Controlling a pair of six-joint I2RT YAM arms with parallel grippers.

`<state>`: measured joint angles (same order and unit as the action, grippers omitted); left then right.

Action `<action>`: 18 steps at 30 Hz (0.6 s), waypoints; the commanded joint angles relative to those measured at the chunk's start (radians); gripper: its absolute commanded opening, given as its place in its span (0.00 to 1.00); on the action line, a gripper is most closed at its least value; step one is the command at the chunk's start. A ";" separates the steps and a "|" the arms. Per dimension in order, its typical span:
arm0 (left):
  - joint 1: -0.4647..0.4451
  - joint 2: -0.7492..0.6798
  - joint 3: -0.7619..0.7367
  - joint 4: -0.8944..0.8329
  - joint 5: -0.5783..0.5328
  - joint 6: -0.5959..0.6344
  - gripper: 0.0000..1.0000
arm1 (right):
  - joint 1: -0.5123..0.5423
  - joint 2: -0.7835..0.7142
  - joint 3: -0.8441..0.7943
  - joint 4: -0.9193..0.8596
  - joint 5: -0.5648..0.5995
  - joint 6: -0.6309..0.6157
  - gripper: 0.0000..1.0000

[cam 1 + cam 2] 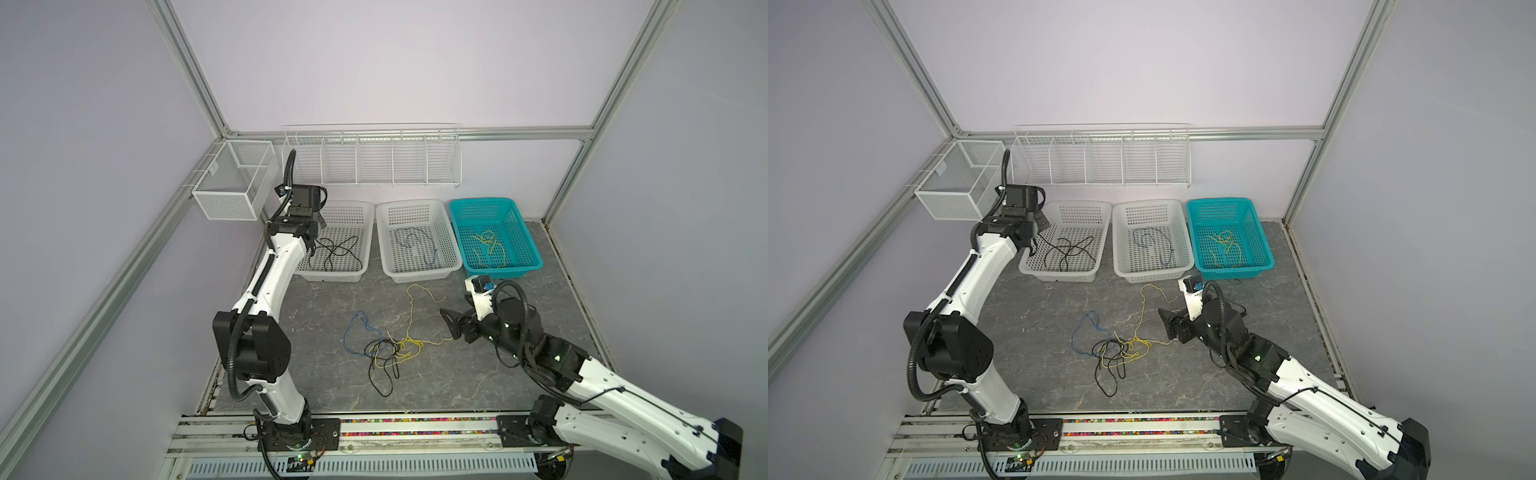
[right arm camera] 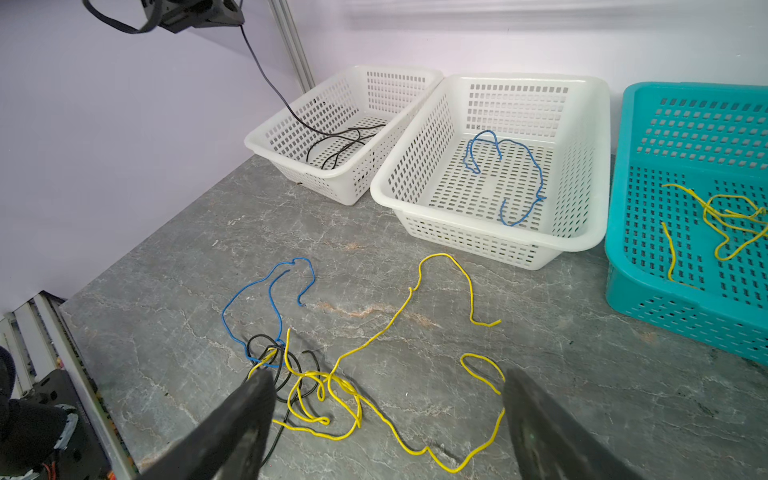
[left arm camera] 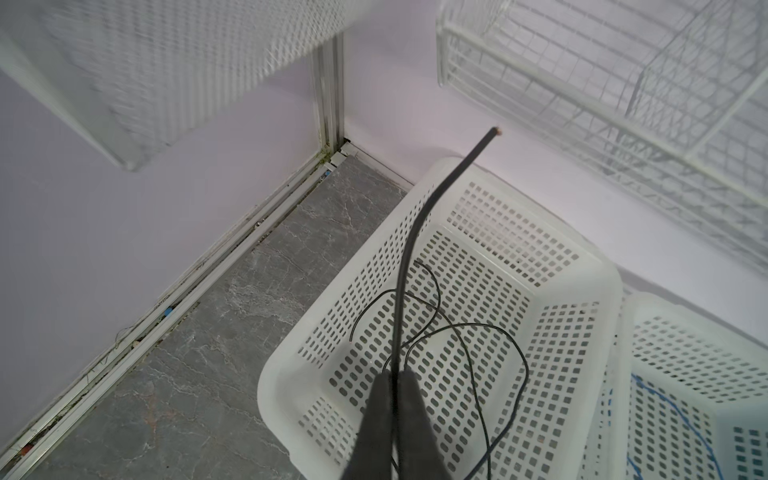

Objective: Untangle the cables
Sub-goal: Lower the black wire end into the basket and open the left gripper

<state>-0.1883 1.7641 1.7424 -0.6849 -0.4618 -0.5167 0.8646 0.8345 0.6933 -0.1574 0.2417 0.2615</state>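
The left gripper lowers into the white basket [image 1: 340, 244] [image 3: 460, 344] next and releases the black cable, since that basket, already holding black cable, lies below the gripper.
A tangle of black, blue and yellow cables [image 1: 386, 349] [image 1: 1113, 349] [image 2: 291, 365] lies mid-table. My left gripper [image 3: 394, 395] [image 1: 311, 243] is shut on a black cable [image 3: 405, 257] above the left white basket [image 1: 330, 274], where more black cable [image 1: 336, 251] lies. That cable's free end sticks out past the fingers. My right gripper [image 2: 388, 399] [image 1: 451, 322] stands open just right of the tangle, well above a yellow strand [image 2: 415, 449], with nothing between its fingers. Blue cable [image 1: 415, 243] lies in the middle white basket [image 1: 424, 274]. Yellow cables [image 1: 488, 245] lie in the teal basket [image 1: 484, 202].
A white wire rack [image 1: 374, 158] hangs on the back wall. A mesh box [image 1: 232, 183] hangs on the left frame, close to the left arm. The three baskets stand side by side at the table's back. A metal rail [image 1: 415, 428] runs along the front edge.
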 commanded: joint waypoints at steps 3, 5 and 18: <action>-0.011 0.072 -0.003 0.016 -0.081 0.072 0.00 | 0.001 0.004 -0.012 0.041 -0.007 -0.002 0.88; -0.031 0.105 0.000 0.018 -0.099 0.102 0.00 | 0.001 0.006 -0.011 0.041 -0.008 -0.002 0.88; -0.099 0.281 0.132 -0.115 -0.088 0.164 0.08 | 0.002 0.021 -0.011 0.042 -0.016 -0.005 0.88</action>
<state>-0.2878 2.0502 1.8122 -0.7399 -0.5446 -0.3840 0.8646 0.8494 0.6933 -0.1417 0.2382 0.2615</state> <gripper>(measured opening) 0.069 0.881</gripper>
